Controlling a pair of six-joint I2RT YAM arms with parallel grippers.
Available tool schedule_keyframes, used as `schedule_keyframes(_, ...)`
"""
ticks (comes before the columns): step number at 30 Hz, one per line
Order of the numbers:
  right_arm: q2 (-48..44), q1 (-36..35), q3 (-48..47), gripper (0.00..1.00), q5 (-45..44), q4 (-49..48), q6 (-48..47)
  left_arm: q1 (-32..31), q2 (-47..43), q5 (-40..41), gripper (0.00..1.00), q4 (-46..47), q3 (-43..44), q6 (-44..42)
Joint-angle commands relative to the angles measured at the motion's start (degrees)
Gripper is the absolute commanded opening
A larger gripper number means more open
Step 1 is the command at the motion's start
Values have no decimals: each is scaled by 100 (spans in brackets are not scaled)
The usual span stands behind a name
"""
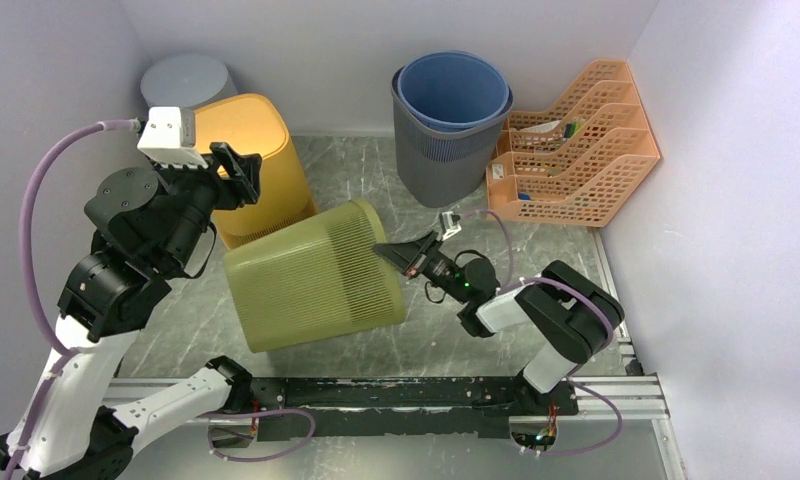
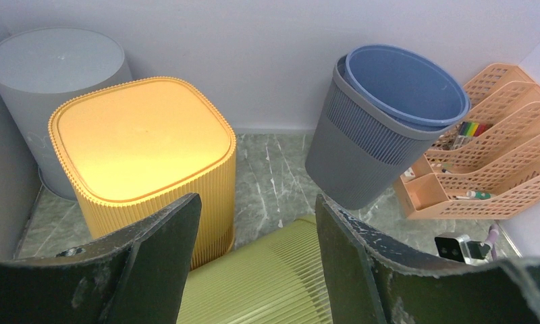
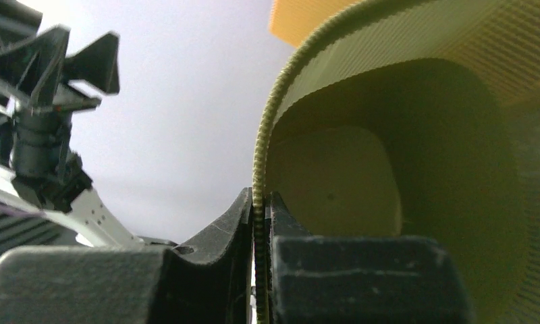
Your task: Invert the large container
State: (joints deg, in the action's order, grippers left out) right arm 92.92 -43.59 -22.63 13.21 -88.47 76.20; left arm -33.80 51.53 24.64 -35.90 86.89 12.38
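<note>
Next, my right gripper needs to go down and right in the top view, turning the container's sideways opening down, and release the container's rim, as bare tabletop lies there.
The large container is a ribbed olive-green bin (image 1: 311, 275). It lies tipped on its side in the middle of the table, its open mouth facing right. My right gripper (image 1: 394, 252) is shut on the bin's rim (image 3: 260, 175), one finger inside and one outside. The right wrist view looks into the bin's hollow inside (image 3: 389, 189). My left gripper (image 1: 238, 170) is open and empty, raised above the bin's closed end. The bin's ribbed side shows between its fingers in the left wrist view (image 2: 267, 280).
An upside-down orange ribbed bin (image 1: 251, 165) stands just behind the green one, with a grey bin (image 1: 186, 82) in the back left corner. A blue bin nested in a grey bin (image 1: 451, 120) stands at the back centre. An orange mesh file organiser (image 1: 576, 145) stands at the back right.
</note>
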Motion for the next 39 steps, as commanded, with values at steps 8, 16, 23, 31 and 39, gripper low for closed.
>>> schedule_keyframes(8, -184, 2115, 1551, 0, 1078, -1576, 793, 14, 126, 130, 74, -5, 98, -62)
schedule_keyframes(16, -159, 2888, 1829, 0, 1595, -1564, 859, 14, 160, 93, 73, 24, 45, -17)
schedule_keyframes(23, 229, 3342, 1971, 0, 1924, -1560, 625, 14, 119, 144, 74, -5, -30, -32)
schedule_keyframes(31, 683, 4006, 2026, 2, 2370, -1524, 355, 14, 120, 190, 74, 22, -152, -60)
schedule_keyframes(39, 822, 4462, 1888, 26, 2665, -792, -219, 14, 88, 177, 74, 16, -232, -23)
